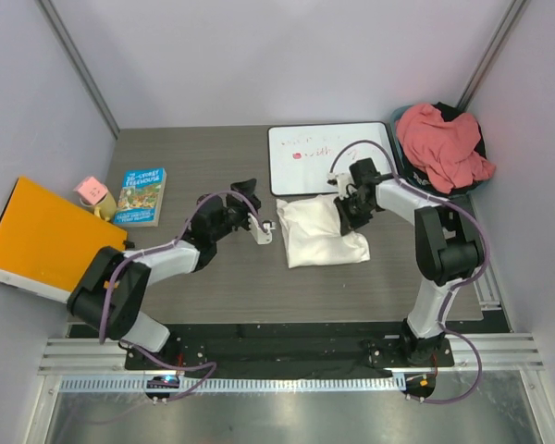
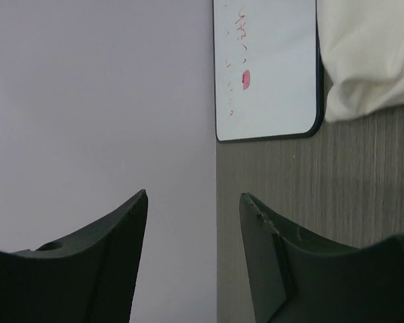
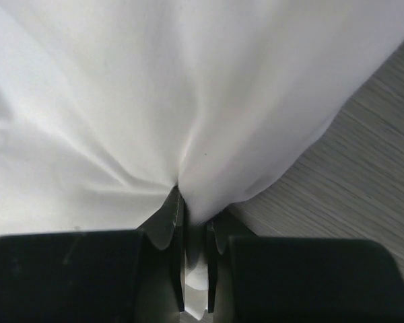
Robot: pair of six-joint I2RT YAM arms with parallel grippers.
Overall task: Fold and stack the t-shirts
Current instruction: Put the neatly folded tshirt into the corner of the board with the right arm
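Observation:
I need to drag the folded bundle in my right gripper to the right in the top view next, to the bare tabletop near the bin, and release it.
A plain white t-shirt (image 1: 319, 233) lies folded into a thick bundle on the table right of centre. My right gripper (image 1: 351, 211) is at the bundle's back right corner and is shut on a pinch of that cloth. In the right wrist view the white t-shirt (image 3: 188, 87) fans out from the right gripper (image 3: 194, 208), with a fold squeezed between its jaws. My left gripper (image 1: 248, 192) hovers just left of the bundle, apart from it. Up close the left gripper (image 2: 194, 195) is open and holds nothing, with the white t-shirt (image 2: 370, 60) off to its right. A salmon t-shirt (image 1: 444, 148) sits crumpled in a bin at the back right.
A glossy whiteboard (image 1: 328, 157) with red marks lies behind the bundle, and the whiteboard (image 2: 269, 67) is ahead of the left fingers. The dark bin (image 1: 398, 117) stands in the back right corner. A blue book (image 1: 141, 196), a pink cube (image 1: 91, 190) and an orange folder (image 1: 46, 236) lie at the left.

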